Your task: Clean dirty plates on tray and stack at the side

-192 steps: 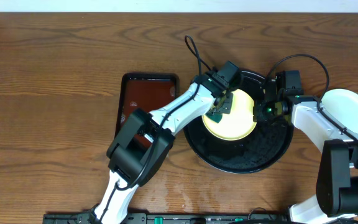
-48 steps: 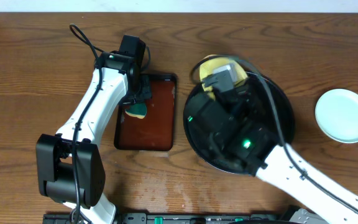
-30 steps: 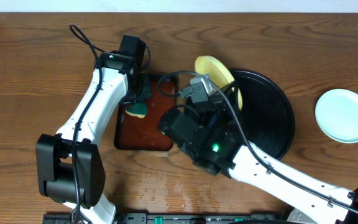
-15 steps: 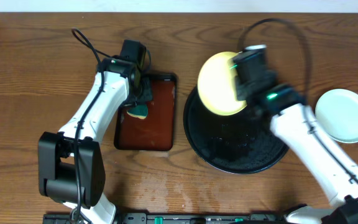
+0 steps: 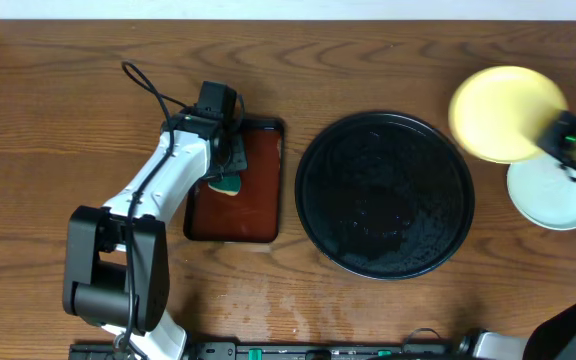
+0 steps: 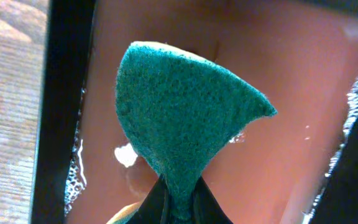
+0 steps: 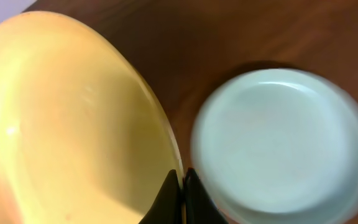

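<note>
My right gripper moves back and down next and sets the pale yellow plate (image 5: 503, 113) onto the center of the mint-white plate (image 5: 553, 200), which already lies at the side below.
The round black tray (image 5: 385, 194) holds no plates. My right gripper (image 5: 558, 135) is shut on the rim of the pale yellow plate (image 5: 503, 113), holding it in the air at the far right, partly over a mint-white plate (image 5: 553, 200) that lies on the bare wood. The right wrist view shows the yellow plate (image 7: 73, 118), the jaws (image 7: 182, 186) pinching its edge, and the mint-white plate (image 7: 272, 143) below. My left gripper (image 5: 230, 165) is shut on a green sponge (image 5: 228, 183) over the reddish-brown tray (image 5: 258, 215); the sponge (image 6: 179, 112) fills the left wrist view.
The reddish-brown rectangular tray (image 6: 303, 93) holds wet suds along its edges. A pale wall edge runs along the back of the table (image 5: 68, 100).
My right arm has swung the yellow plate from above the black tray's back-left rim to the far right, over the mint-white plate. The left gripper stays over the reddish tray with the sponge.
</note>
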{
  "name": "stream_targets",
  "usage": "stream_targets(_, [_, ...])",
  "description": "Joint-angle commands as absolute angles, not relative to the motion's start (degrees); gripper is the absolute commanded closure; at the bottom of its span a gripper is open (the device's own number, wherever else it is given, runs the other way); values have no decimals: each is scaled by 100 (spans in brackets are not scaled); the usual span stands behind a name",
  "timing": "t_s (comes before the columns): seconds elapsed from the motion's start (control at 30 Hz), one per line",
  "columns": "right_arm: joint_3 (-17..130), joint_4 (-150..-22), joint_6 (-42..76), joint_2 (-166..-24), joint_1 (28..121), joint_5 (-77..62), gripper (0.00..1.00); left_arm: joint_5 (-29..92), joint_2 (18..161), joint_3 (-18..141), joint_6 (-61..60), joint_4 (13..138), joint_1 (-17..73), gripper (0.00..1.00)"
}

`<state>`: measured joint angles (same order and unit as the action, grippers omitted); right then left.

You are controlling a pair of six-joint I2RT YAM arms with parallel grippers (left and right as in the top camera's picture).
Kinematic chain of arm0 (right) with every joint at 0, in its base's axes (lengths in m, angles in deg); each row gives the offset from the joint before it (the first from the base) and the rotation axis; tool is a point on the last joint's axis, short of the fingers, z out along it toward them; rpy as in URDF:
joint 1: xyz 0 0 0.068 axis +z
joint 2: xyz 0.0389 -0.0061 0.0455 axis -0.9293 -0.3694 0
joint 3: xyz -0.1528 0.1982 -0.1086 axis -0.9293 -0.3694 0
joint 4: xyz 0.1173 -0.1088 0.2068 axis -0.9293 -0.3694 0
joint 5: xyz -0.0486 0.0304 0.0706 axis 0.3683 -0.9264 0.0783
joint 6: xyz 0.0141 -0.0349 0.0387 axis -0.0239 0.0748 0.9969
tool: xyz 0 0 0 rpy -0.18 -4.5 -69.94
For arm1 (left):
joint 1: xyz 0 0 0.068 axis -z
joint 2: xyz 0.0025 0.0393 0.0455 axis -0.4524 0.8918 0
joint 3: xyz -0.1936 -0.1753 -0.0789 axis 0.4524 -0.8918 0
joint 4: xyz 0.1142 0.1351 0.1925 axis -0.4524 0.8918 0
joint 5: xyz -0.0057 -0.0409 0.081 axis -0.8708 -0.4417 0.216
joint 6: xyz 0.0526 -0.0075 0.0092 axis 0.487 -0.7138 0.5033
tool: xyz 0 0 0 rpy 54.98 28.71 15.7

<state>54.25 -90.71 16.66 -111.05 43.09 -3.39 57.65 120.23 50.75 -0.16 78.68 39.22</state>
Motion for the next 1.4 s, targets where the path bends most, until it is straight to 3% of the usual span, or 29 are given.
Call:
stream_targets(0.0, [5519, -9040, 1723, -11033, 3729, -685, 99, 5796, 12010, 5038, -25, 7787, 3926, 92])
stream_targets(0.37, [5440, -9097, 1725, -11994, 2781, 354, 99, 5798, 12010, 5033, 21, 7699, 3926, 91])
stream_targets(0.63, [5440, -9075, 1742, -12637, 2475, 118, 99, 5798, 12010, 5033, 19, 7632, 3924, 91])
stream_targets(0.67, [5440, -9054, 1742, -12661, 2475, 37, 96, 5796, 12010, 5033, 19, 7634, 3924, 92])
stream_targets(0.7, [5440, -9036, 1736, -12663, 2477, -57, 87, 5796, 12010, 5033, 19, 7636, 3926, 92])
stream_targets(0.77, [5443, -9003, 1694, -12652, 2492, -186, 59, 5796, 12010, 5033, 19, 7632, 3926, 91])
stream_targets(0.8, [5445, -8999, 1638, -12650, 2492, -307, 49, 5796, 12010, 5033, 19, 7625, 3924, 91])
stream_targets(0.93, [5473, -8984, 1474, -12637, 2492, -1275, 41, 5796, 12010, 5033, 19, 7610, 3924, 63])
stream_targets(1.13, [5607, -9003, 1216, -12257, 2709, -2175, 42, 5820, 11857, 5130, 172, 7588, 3924, 46])
stream_targets(1.3, [5650, -8990, 844, -11732, 3292, -2440, 41, 5824, 11370, 5213, 170, 7334, 3917, 42])
stream_targets(1.37, [5648, -9005, 680, -11573, 3629, -2433, 33, 5820, 11173, 5213, 166, 7155, 3919, 24])
